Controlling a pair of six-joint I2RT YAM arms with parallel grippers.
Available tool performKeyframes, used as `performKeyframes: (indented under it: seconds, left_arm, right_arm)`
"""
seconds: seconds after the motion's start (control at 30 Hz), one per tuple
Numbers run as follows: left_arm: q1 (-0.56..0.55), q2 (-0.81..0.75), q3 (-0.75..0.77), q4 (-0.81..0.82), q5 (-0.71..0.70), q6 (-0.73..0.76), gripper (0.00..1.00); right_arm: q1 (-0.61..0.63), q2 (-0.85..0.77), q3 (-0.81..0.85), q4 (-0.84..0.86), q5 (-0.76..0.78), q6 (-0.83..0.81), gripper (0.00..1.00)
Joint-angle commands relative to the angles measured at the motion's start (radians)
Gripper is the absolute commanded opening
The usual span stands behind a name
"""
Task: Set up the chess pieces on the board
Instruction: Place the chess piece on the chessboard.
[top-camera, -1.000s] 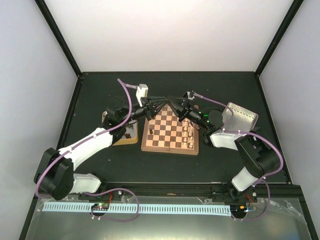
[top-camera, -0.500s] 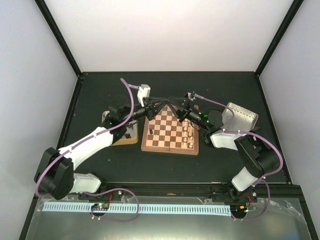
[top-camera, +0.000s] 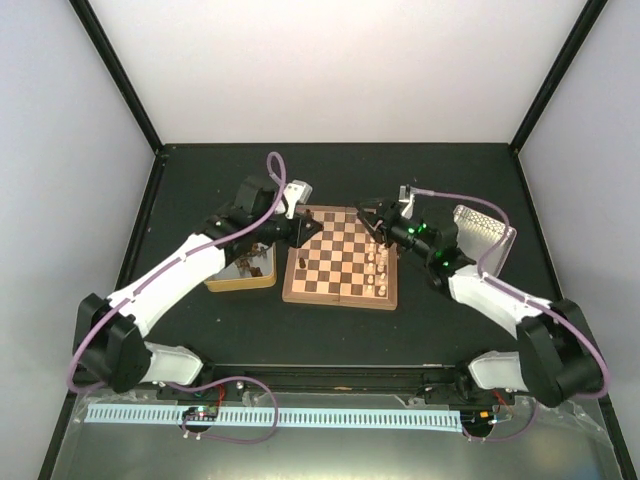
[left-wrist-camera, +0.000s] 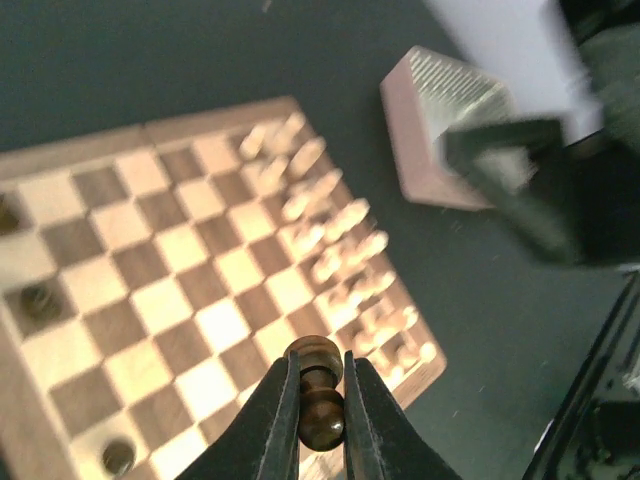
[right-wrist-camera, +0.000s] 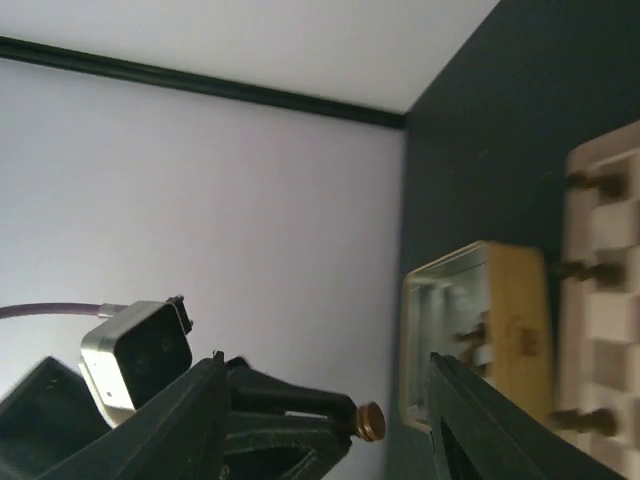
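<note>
I will move my left gripper outward, lower the pawn (left-wrist-camera: 320, 420) onto the pale square (left-wrist-camera: 47, 200) beside the dark far-corner piece and release it there, because that square is empty.
My left gripper (left-wrist-camera: 320, 360) is shut on a dark brown pawn (left-wrist-camera: 320, 420), held above the board (left-wrist-camera: 160, 270). In the top view the left gripper (top-camera: 303, 228) hangs over the board's (top-camera: 340, 262) far left corner. Several cream chess pieces (left-wrist-camera: 335, 245) stand in rows along the board's right side (top-camera: 378, 265). A few dark ones (left-wrist-camera: 42, 300) stand along its left edge. My right gripper (top-camera: 373, 213) is above the far right part of the board. Its jaws (right-wrist-camera: 325, 365) stand open and hold nothing. Beyond them the pawn's base (right-wrist-camera: 370, 421) shows in the left gripper.
A yellowish tin (top-camera: 240, 270) holding more pieces lies just left of the board, also seen in the right wrist view (right-wrist-camera: 480, 330). A silvery perforated tray (top-camera: 482, 232) stands to the right of the board. Both lie on a black mat enclosed by white walls.
The two grippers met above the board's far edge; now they have drawn apart. The right gripper has opened and pulled back right. The left stays shut on the dark pawn.
</note>
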Motion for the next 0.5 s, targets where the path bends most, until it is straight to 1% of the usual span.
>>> performKeyframes:
  seconds: [0.0, 0.1, 0.2, 0.3, 0.47]
  left_arm:
    - [-0.011, 0.102, 0.113, -0.370, -0.129, 0.056, 0.03]
    - [-0.019, 0.186, 0.182, -0.410, -0.188, 0.068, 0.03]
    - [-0.024, 0.300, 0.298, -0.459, -0.232, 0.077, 0.03]
    - [-0.028, 0.448, 0.431, -0.509, -0.277, 0.077, 0.02]
    - [-0.027, 0.661, 0.643, -0.580, -0.372, 0.077, 0.02]
  right_arm:
    - [-0.007, -0.109, 0.100, -0.546, 0.237, -0.421, 0.56]
    - [-0.008, -0.178, 0.109, -0.673, 0.378, -0.509, 0.58]
    - [-0.008, -0.227, 0.108, -0.738, 0.464, -0.557, 0.58]
    - [-0.008, -0.256, 0.097, -0.772, 0.508, -0.571, 0.59]
    - [-0.008, -0.283, 0.096, -0.823, 0.532, -0.596, 0.59]
